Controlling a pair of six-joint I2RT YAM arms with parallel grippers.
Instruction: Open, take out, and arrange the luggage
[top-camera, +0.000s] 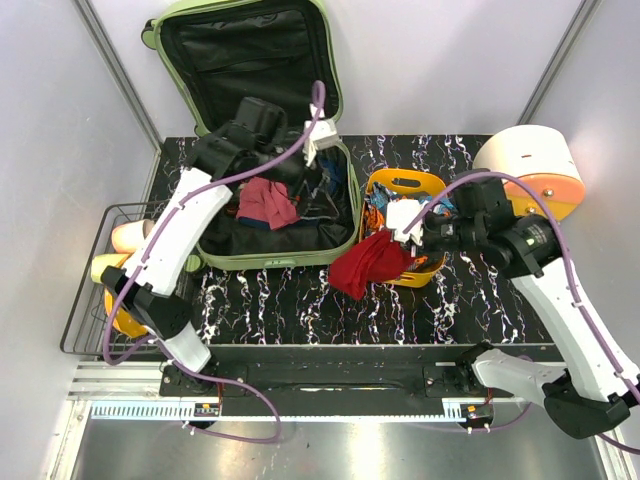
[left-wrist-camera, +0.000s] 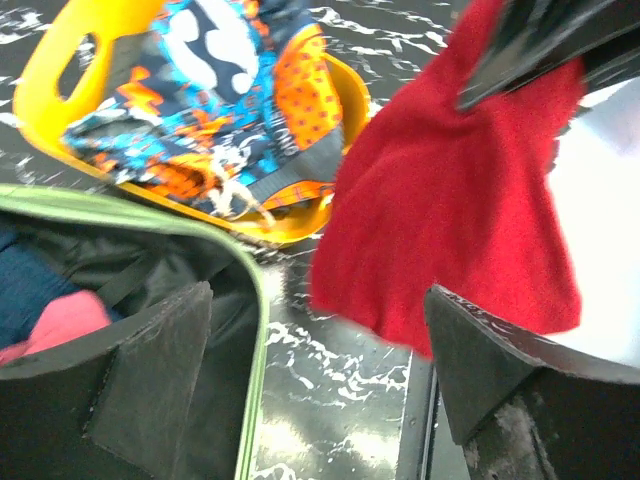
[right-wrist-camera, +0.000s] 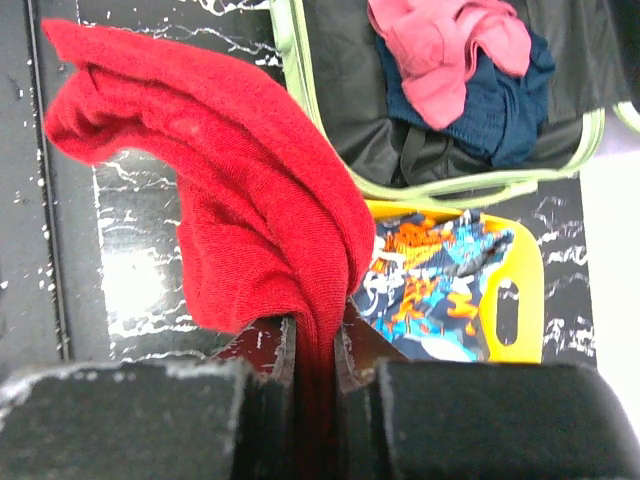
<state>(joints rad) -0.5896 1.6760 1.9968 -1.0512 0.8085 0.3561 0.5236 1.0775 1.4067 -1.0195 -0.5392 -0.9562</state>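
Observation:
The robot's right gripper will next move away from the robot's base and down toward the yellow tray's far end (top-camera: 410, 187) (right-wrist-camera: 496, 308).
The pale-green luggage (top-camera: 215, 255) lies open on the black marbled table, its lid standing up at the back, with a pink cloth (right-wrist-camera: 440, 45) and a navy cloth (right-wrist-camera: 505, 105) inside. My left gripper (top-camera: 322, 148) hovers over the luggage's right rim (left-wrist-camera: 255, 330), open and empty (left-wrist-camera: 320, 370). My right gripper (top-camera: 408, 228) is shut on a red cloth (right-wrist-camera: 250, 200), which hangs over the table between the luggage and the yellow tray (top-camera: 405, 182). The red cloth (left-wrist-camera: 450, 200) also fills the right of the left wrist view.
A patterned blue-orange garment (right-wrist-camera: 430, 290) lies in the yellow tray (right-wrist-camera: 525, 310). A wire basket (top-camera: 85, 300) with yellow and peach items sits off the table's left edge. A white and orange drum-shaped object (top-camera: 530, 165) stands at the right rear.

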